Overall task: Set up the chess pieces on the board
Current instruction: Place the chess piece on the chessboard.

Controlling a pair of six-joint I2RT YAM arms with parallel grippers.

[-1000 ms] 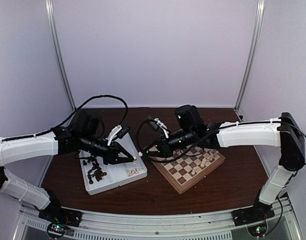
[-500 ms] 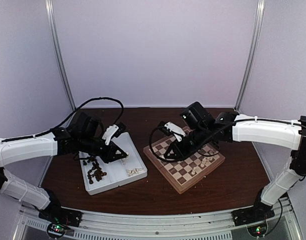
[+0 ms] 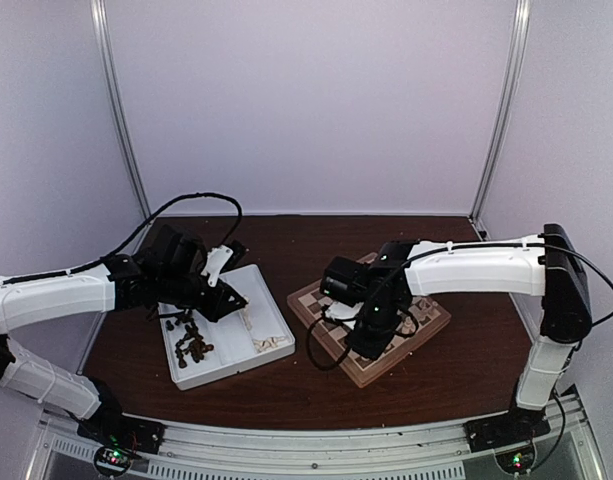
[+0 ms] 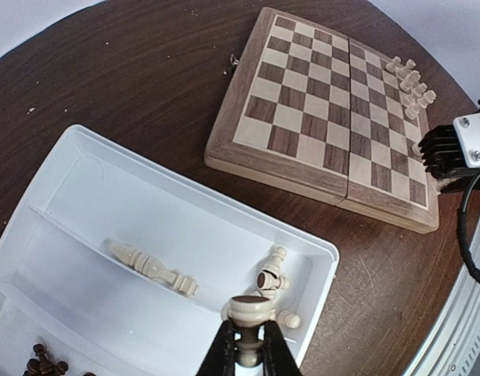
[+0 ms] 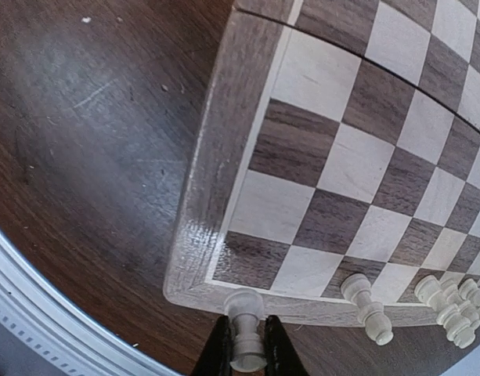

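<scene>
The right gripper moves off the board's rim next and lowers the cream rook onto the board's dark corner square (image 3: 363, 369) (image 5: 251, 260), because that square stands empty beside the row of cream pieces.
The board (image 3: 321, 300) lies right of centre, with several cream chess pieces (image 3: 418, 320) along its right edge. My right gripper (image 3: 370, 346) hangs over the board's near corner. In the right wrist view it (image 5: 245, 325) is shut on a cream rook (image 5: 246, 352) just above the corner rim (image 5: 194, 266). Other cream pieces (image 5: 366, 308) stand beside it. My left gripper (image 3: 234, 298) is over the white tray (image 3: 278, 318). In the left wrist view it (image 4: 246, 329) is shut on a cream piece (image 4: 250, 309) above the tray's cream compartment.
The tray (image 4: 83, 204) holds loose cream pieces (image 4: 149, 265) in one compartment and dark brown pieces (image 3: 192, 346) in the other. The board also shows in the left wrist view (image 4: 318, 117). Black cables loop near both wrists. A metal rail runs along the table's near edge.
My right gripper has swung from the board's left corner beside the tray to the board's near corner. My left gripper has drawn back left over the tray.
</scene>
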